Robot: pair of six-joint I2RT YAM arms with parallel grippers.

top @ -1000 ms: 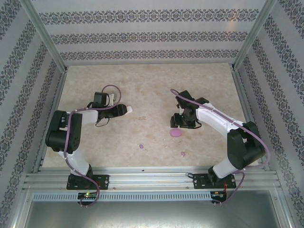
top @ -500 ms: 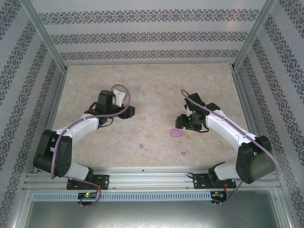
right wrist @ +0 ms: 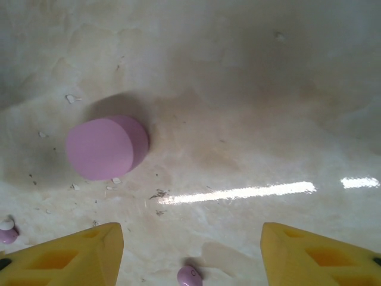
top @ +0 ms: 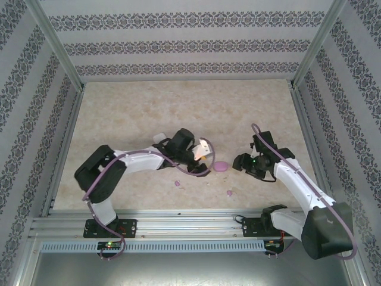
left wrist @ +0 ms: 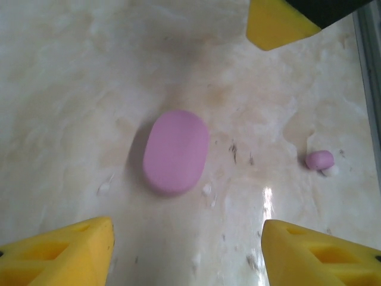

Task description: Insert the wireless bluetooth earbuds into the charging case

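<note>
My left gripper comes down toward the right gripper next until its open fingers straddle the charging case (top: 221,167) (left wrist: 175,152), since the case lies below and ahead of its fingers.
A closed lilac charging case (top: 221,167) lies flat on the table between my two grippers. My left gripper (top: 206,161) hangs just left of it, open, with nothing between its yellow fingers (left wrist: 59,253); the case (left wrist: 175,152) lies ahead of them. To the right of the case my right gripper (top: 239,162) is open and empty too, and the case (right wrist: 106,148) sits ahead and to its left. Two lilac earbuds lie loose on the table, one (top: 177,183) near the left gripper, the other (top: 230,193) below the right gripper (right wrist: 190,256). That earbud (right wrist: 189,276) lies on the table between its fingertips.
The marble-patterned table (top: 149,113) is walled by patterned panels and an aluminium frame (top: 178,221) along the near edge. The right gripper's yellow finger (left wrist: 277,24) shows past the case in the left wrist view. Small crumbs lie beside the case (right wrist: 116,180).
My left arm has swung from the back left of the table to the centre, up to the case. The right gripper has drawn back to the right of the case.
</note>
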